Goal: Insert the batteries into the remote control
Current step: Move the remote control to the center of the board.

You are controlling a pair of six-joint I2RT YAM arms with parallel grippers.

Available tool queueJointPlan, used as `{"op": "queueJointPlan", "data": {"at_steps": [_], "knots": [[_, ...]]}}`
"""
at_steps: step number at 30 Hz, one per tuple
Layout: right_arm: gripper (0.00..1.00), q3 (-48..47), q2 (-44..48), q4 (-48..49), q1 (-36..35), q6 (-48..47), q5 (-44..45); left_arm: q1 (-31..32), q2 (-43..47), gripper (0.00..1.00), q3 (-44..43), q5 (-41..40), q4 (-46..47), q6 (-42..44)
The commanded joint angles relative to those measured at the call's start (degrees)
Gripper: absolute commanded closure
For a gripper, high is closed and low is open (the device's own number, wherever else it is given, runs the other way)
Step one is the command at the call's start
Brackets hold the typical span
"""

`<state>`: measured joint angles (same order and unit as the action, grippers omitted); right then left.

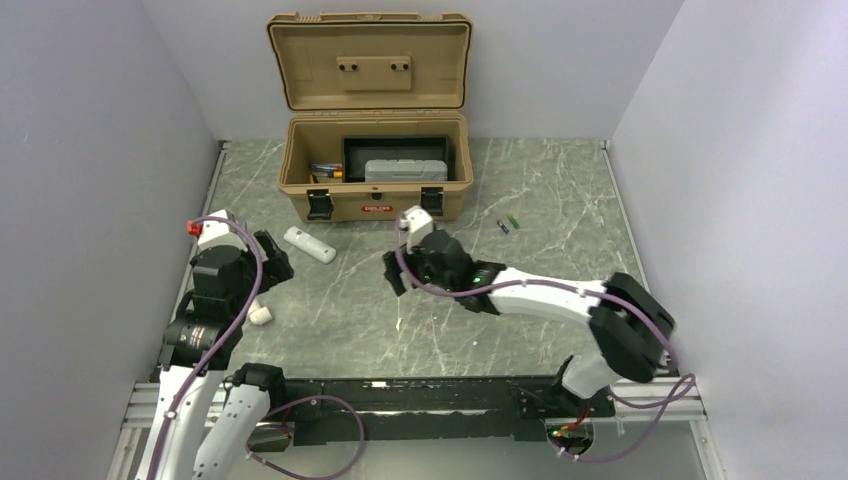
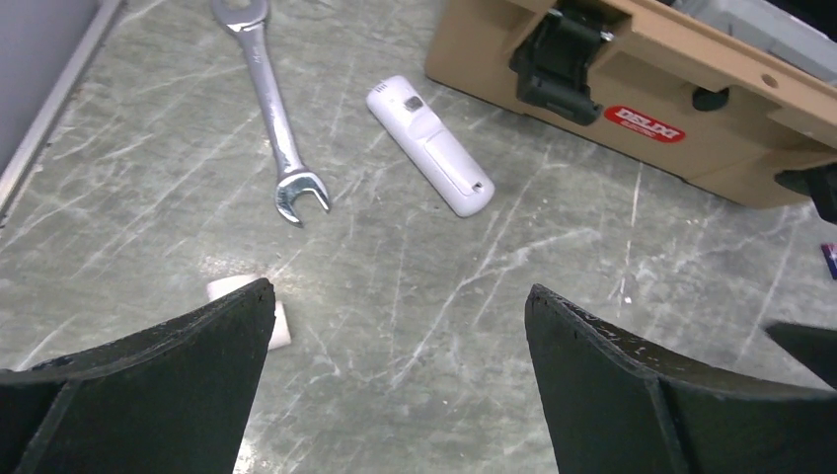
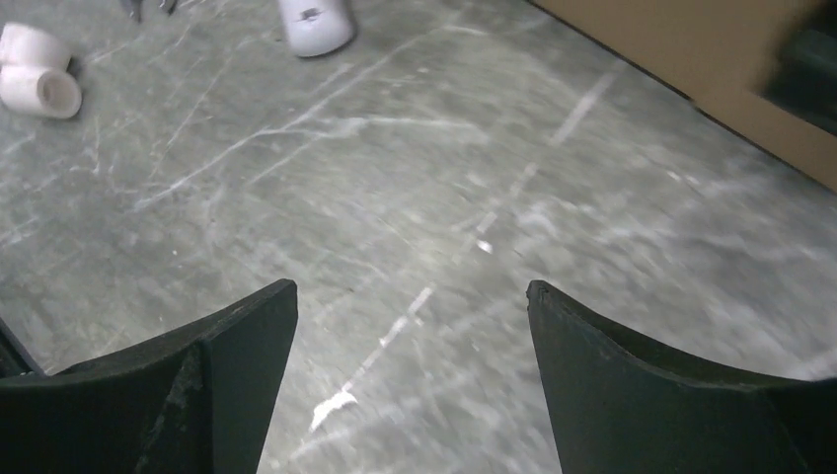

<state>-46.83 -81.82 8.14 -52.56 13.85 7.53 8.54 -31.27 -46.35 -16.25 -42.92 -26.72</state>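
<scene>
The remote's near end point(image 1: 325, 253) point(image 3: 319, 33) lies lower down on the left in the top view, clear of the toolbox. My right gripper needs to move left and down to there next.
The white remote control point(image 1: 309, 245) lies flat on the table, just in front of the toolbox's left corner. In the left wrist view it point(image 2: 429, 158) shows a plain side with no buttons. Its end shows at the top of the right wrist view point(image 3: 314, 22). The two batteries point(image 1: 510, 224), one dark purple and one green, lie side by side on the table right of the toolbox. My left gripper point(image 1: 272, 262) point(image 2: 400, 296) is open and empty, just left of the remote. My right gripper point(image 1: 392, 272) point(image 3: 412, 288) is open and empty over bare table, between remote and batteries.
An open tan toolbox point(image 1: 375, 200) point(image 2: 691, 109) stands at the back centre with items inside. A silver wrench point(image 2: 276, 118) lies left of the remote. A small white plastic piece point(image 1: 260, 315) point(image 2: 281, 321) point(image 3: 39, 84) lies near the left arm.
</scene>
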Motion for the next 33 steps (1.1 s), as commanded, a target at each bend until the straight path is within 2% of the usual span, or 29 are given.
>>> {"op": "queueJointPlan", "data": {"at_steps": [1, 5, 12, 23, 33], "knots": [[0.12, -8.2, -10.7, 6.4, -4.7, -7.3, 1.1, -0.5, -0.4, 0.01, -0.5, 5.0, 0.4, 1.7], [0.11, -15.2, -19.1, 9.9, -7.5, -11.3, 0.0, -0.4, 0.5, 0.01, -1.4, 5.6, -1.1, 2.6], [0.08, -26.4, -31.7, 11.7, -7.7, -11.1, -0.1, -0.5, 1.9, 0.01, -1.8, 7.7, -3.7, 3.8], [0.03, -40.2, -44.4, 6.9, -7.6, -11.1, -1.7, -0.5, 4.5, 0.01, -2.7, 8.8, -4.9, 6.1], [0.01, -45.0, -50.8, 6.4, -5.1, -9.9, -3.1, -0.5, 4.7, 0.01, -3.6, 13.0, -4.3, 7.5]]}}
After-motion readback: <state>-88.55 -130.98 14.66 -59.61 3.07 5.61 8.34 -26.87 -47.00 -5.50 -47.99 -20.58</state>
